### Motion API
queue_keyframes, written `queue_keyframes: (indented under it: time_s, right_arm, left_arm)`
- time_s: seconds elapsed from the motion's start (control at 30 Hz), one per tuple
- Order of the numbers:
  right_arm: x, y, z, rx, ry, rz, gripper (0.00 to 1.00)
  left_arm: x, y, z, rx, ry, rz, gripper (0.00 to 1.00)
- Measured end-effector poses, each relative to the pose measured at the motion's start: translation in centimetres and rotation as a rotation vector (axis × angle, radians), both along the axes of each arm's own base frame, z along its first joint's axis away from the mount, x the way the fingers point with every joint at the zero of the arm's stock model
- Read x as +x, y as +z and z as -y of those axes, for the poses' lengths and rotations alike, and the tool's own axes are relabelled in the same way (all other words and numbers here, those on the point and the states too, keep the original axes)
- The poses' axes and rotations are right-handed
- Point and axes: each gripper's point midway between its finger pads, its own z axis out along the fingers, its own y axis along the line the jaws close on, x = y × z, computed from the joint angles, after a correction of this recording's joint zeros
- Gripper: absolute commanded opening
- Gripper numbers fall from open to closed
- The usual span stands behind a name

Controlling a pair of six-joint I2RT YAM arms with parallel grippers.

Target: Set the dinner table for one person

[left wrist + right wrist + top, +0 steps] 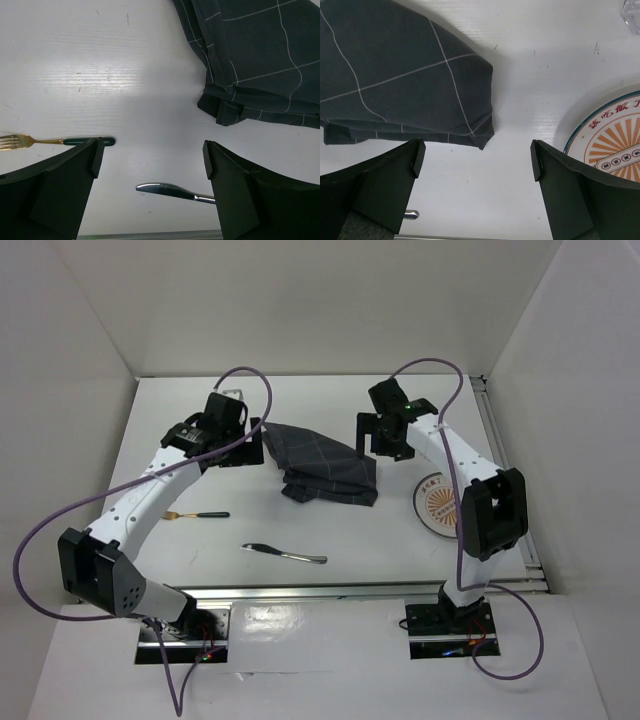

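Observation:
The top edge of the cloth is below my left gripper and to its right in the top view, so I will tilt that gripper's open fingers down and across onto the edge.
The dinner table (350,530) is a white flat surface. A folded dark grey cloth with pale grid lines (322,465) lies at its middle. A fork with a gold head and green handle (198,514) lies at the left, and a silver knife (285,554) lies nearer the front. A white plate with an orange sunburst (437,504) sits at the right, partly under the right arm. My left gripper (248,443) is open and empty above the cloth's left edge (255,55). My right gripper (378,438) is open and empty above the cloth's right corner (395,75).
White walls enclose the table on three sides. A metal rail (350,590) runs along the front edge. A clear glass object (632,15) shows at the top right corner of the right wrist view. The fork (30,141) and knife (172,191) show in the left wrist view.

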Motion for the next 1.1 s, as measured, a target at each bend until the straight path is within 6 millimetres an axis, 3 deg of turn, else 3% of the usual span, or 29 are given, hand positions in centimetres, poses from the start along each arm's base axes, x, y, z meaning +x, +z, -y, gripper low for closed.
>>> queue_keyframes:
  time_s: [0.2,0.5,0.67,0.77,0.9,1.1]
  right_arm:
    - [-1.5,0.3,-0.6,-0.006,0.025,0.01,1.0]
    - [-4.8,2.7,-0.4,0.064,0.032,0.094,1.0]
    - [-6.4,3.3,-0.5,0.12,0.031,0.107,1.0]
    - [-6.8,3.1,-0.6,0.133,0.027,0.099,1.0]
    - [-6.6,3.5,-0.9,0.144,0.021,0.105,1.0]
    - [-6.2,4.7,-1.3,0.151,0.024,0.137,1.0]
  left_arm:
    - [0.2,-0.4,0.4,-0.011,-0.007,-0.012,1.0]
    - [-1.1,-4.6,2.5,-0.097,-0.043,-0.151,1.0]
    - [-1.2,-5.6,4.5,-0.194,-0.09,-0.157,0.99]
    - [-0.1,-6.0,6.2,-0.262,-0.134,-0.148,1.0]
    - [1.6,-8.5,8.2,-0.334,-0.155,-0.186,1.0]
    - [3.5,-11.4,8.3,-0.416,-0.1,-0.239,1.0]
